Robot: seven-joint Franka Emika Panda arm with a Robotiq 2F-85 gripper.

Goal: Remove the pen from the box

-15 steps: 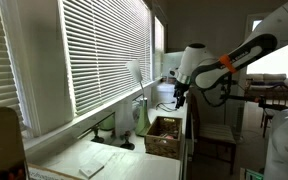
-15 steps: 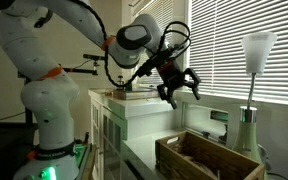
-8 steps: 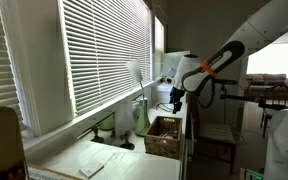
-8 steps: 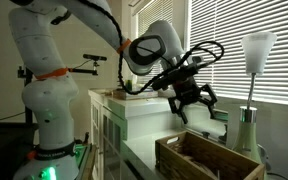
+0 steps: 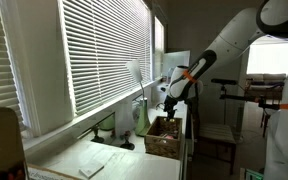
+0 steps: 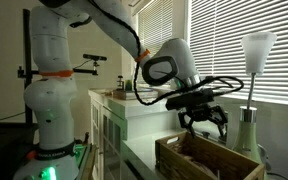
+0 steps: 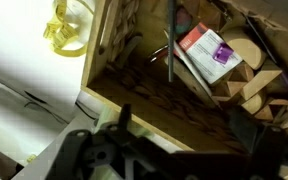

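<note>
My spread fingers are above the dark pen [image 7: 170, 45] with one end of the pen pointing between them, so I will lower my gripper into the box onto that pen end.
The brown low-walled box [image 5: 164, 136] [image 6: 199, 160] stands on the white counter near the window. In the wrist view the box [image 7: 119, 60] holds a dark thin pen [image 7: 170, 45] lying along its floor, next to a pink-and-white packet [image 7: 209, 50] and wooden blocks [image 7: 259, 85]. My gripper [image 6: 206, 117] [image 5: 168, 105] hangs just above the box, fingers spread and empty. In the wrist view the gripper [image 7: 179, 135] is dark and blurred at the bottom, over the near wall of the box.
A white lamp [image 6: 252, 70] stands beside the box by the blinds. White papers [image 5: 96, 160] lie on the counter. A yellow measuring tape lies outside the box. The counter's edge runs next to the box.
The arm has swung toward the box and come down; the gripper went from beside the shelf to just above the box. The fingers stay spread.
</note>
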